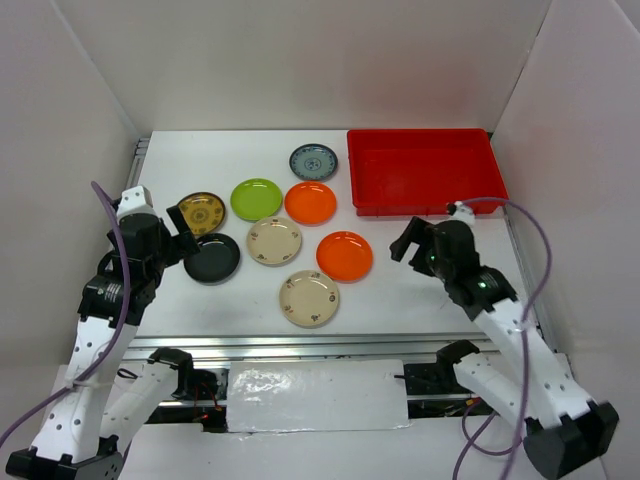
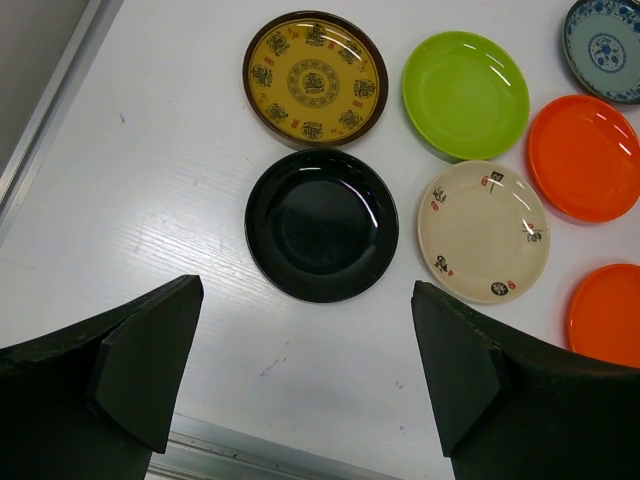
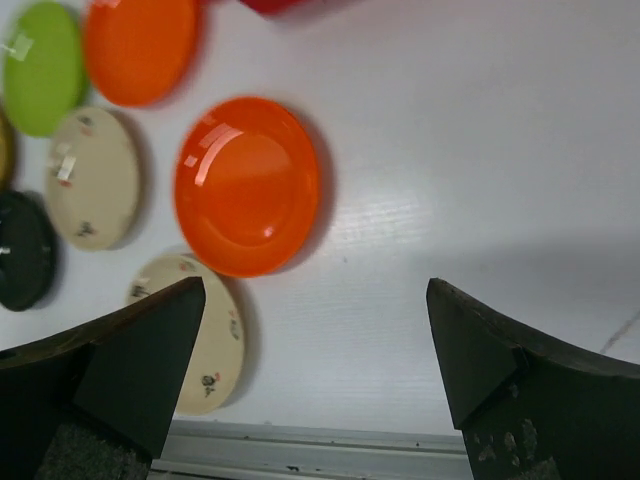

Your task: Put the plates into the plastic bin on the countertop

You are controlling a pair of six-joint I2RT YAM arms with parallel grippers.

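The robot's right gripper next needs to go down to its left in the top view, astride the nearer orange plate's rim (image 1: 369, 264) (image 3: 312, 222) below, since the bare countertop leaves room.
Eight plates lie on the white countertop (image 1: 420, 290): blue-grey patterned (image 1: 313, 161), lime green (image 1: 256, 199), orange (image 1: 310, 203), brown-gold patterned (image 1: 202, 213), black (image 1: 212, 257), cream floral (image 1: 274, 241), a second orange (image 1: 344, 256) and a second cream floral (image 1: 309, 298). The red plastic bin (image 1: 425, 170) stands at the back right with nothing in it. My left gripper (image 2: 305, 300) is open and empty, just left of the black plate (image 2: 321, 224). My right gripper (image 3: 315, 295) is open and empty, right of the nearer orange plate (image 3: 246, 184).
White walls close in the left, back and right. A metal rail (image 1: 330, 345) runs along the countertop's front edge, and another rail (image 1: 137, 160) runs along its left side. Purple cables loop off both arms.
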